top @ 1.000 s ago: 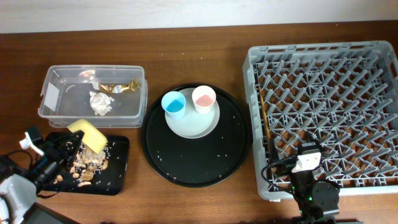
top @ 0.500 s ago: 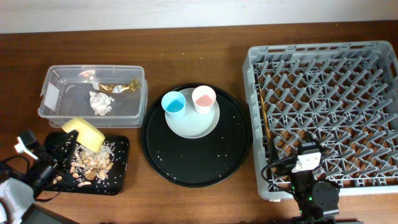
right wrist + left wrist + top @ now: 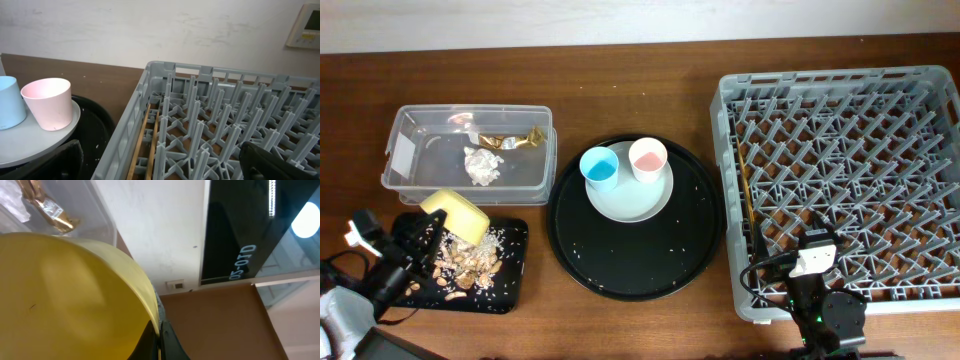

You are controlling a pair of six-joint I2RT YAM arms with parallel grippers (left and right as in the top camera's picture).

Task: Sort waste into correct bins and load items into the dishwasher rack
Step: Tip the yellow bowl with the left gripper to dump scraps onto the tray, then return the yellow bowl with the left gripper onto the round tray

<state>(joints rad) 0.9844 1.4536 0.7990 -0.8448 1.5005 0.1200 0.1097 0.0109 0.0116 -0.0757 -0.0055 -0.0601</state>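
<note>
I should move my left gripper over the large black tray next. Then I should turn the emptied yellow bowl upright and lower it beside the plate, where the tray is bare [image 3: 625,253].
My left gripper [image 3: 420,240] [image 3: 159,330] is shut on the rim of the yellow bowl [image 3: 460,213] [image 3: 65,300] and holds it tilted over the small black tray [image 3: 510,290]. Tan food scraps with white crumbs [image 3: 465,262] lie on that tray. The clear tub [image 3: 405,118] holds the white paper ball [image 3: 483,165] and the foil wrapper [image 3: 510,140] [image 3: 47,210]. The pale plate [image 3: 628,200] carries the blue cup [image 3: 599,168] and the pink cup [image 3: 647,158] [image 3: 47,102]. My right gripper [image 3: 817,300] [image 3: 160,170] is open and empty at the grey rack's [image 3: 850,90] front left corner.
The plate sits on a large round black tray [image 3: 635,270] between the bins and the rack. Two wooden sticks [image 3: 745,190] [image 3: 145,140] lie along the rack's left side. A wall runs behind the table.
My left arm has drawn back a little to the left with the bowl. The scraps have spread further across the small black tray. The right arm has not moved.
</note>
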